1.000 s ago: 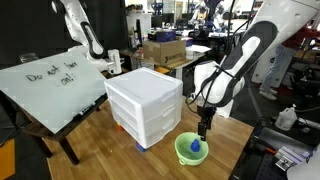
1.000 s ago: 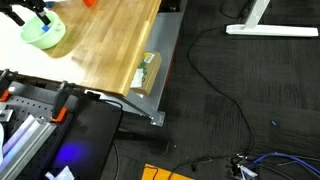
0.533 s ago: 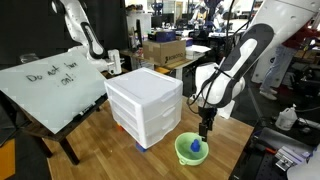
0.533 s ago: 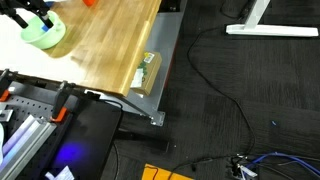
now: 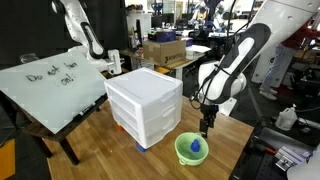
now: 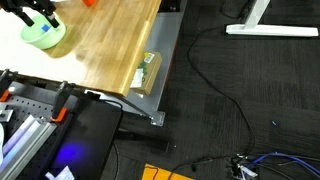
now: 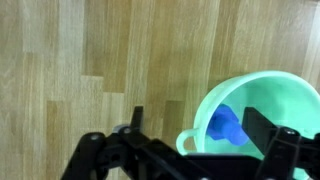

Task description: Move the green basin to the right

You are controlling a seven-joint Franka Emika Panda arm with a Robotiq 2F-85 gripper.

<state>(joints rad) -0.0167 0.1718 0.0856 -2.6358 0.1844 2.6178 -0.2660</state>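
Note:
The basin's rim by the small handle (image 7: 197,132) is below my gripper, so I should move my open gripper down toward the basin and bring its fingers to both sides of that rim.
The green basin (image 5: 190,150) is a small lime-green bowl on the wooden table, just in front of the white drawer unit, near the table's edge. It also shows in an exterior view (image 6: 44,34) and in the wrist view (image 7: 270,100). A small blue object (image 7: 224,125) lies inside it. My gripper (image 5: 207,128) hangs just above the basin's far rim. In the wrist view my gripper (image 7: 200,128) is open and empty, its dark fingers (image 7: 137,120) standing on either side of the basin's rim and small handle.
A white drawer unit (image 5: 145,105) stands on the wooden table (image 5: 100,135) beside the basin. A whiteboard (image 5: 50,85) leans at the table's left side. A small box (image 6: 147,72) lies at the table edge. Another robot arm (image 5: 85,35) stands behind.
My gripper has moved slightly sideways above the basin. The basin and the blue object have not moved.

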